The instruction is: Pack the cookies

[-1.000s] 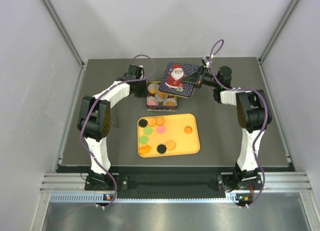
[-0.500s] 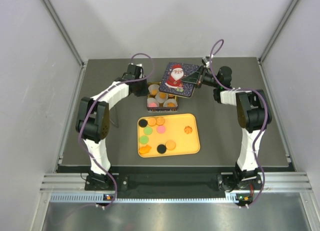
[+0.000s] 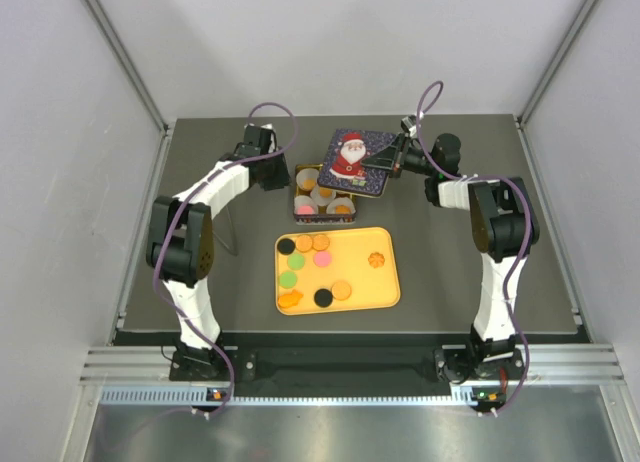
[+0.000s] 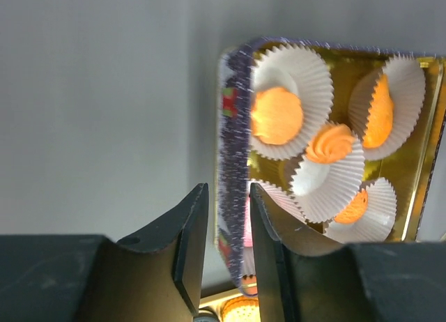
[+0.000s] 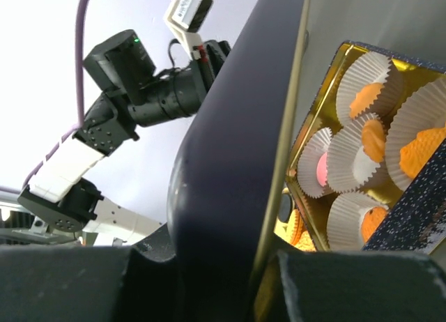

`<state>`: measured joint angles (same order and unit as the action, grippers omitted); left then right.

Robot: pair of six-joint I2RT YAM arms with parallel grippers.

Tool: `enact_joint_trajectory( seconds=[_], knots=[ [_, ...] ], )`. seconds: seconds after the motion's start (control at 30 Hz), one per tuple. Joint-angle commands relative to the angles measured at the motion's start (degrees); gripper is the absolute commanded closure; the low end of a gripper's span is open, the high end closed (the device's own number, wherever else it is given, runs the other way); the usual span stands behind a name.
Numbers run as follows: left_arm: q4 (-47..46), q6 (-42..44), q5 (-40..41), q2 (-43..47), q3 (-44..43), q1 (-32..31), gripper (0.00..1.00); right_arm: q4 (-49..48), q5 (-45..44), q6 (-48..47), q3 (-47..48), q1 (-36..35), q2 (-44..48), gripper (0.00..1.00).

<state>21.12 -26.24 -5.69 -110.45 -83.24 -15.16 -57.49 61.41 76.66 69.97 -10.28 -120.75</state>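
Observation:
The Santa lid hangs crooked, so I should move my right gripper to the left in the top view and lower, turn it square over the open tin (image 3: 298, 210) (image 5: 369, 155), and then let go of it.
Several cookies (image 3: 322, 258) in orange, pink, green and black lie on the yellow tray (image 3: 385, 292). The open tin (image 3: 298, 210) behind it holds white paper cups with orange and pink cookies (image 4: 277, 115). My left gripper (image 3: 284, 178) is just left of the tin, clear of its wall (image 4: 233, 162). In the left wrist view the gripper (image 4: 228, 191) has its jaws slightly apart, with a gap beside the wall. My right gripper (image 3: 392, 161) is shut on the edge of the Santa lid (image 3: 352, 158) and holds it tilted over the tin's back right. The lid's dark outer side (image 5: 230, 162) runs through the middle of the right wrist view.
The dark table mat (image 3: 460, 262) ends at metal rails on the left (image 3: 150, 212) and right (image 3: 545, 212). White walls stand on three sides. The tray sits just in front of the tin.
My left wrist has shifted a little left and back along the tin's left side. The right arm and the lid have barely moved. The cookies on the tray lie as before.

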Motion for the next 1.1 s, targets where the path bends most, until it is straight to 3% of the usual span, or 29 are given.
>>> enact_joint_trajectory(
  seconds=[0.0,0.17,0.23,0.4,0.6,1.07],
  knots=[
    [0.1,-1.8,0.2,5.6,-1.9,2.1,0.64,-1.3,0.5,-2.4,4.2,-1.1,-0.6,0.99],
    [0.2,-3.7,0.9,8.8,-1.0,3.7,0.57,7.1,0.2,-7.5,7.5,-3.4,-1.6,0.98],
    [-1.0,-4.5,-1.0,10.0,0.0,3.9,0.47,9.6,-0.1,-8.9,9.4,-4.6,-2.0,0.98],
    [-4.1,-5.8,-6.6,10.0,1.4,4.1,0.36,13.0,-0.1,-9.9,12.7,-7.0,-4.8,0.98],
    [-7.0,-6.3,-12.7,7.5,3.2,4.1,0.32,18.2,-0.2,-13.1,16.4,-9.8,-7.7,0.98],
    [-12.4,-7.3,-19.3,1.8,6.1,4.3,0.29,16.8,1.5,-11.2,18.2,-10.0,-11.3,0.95]
  ],
)
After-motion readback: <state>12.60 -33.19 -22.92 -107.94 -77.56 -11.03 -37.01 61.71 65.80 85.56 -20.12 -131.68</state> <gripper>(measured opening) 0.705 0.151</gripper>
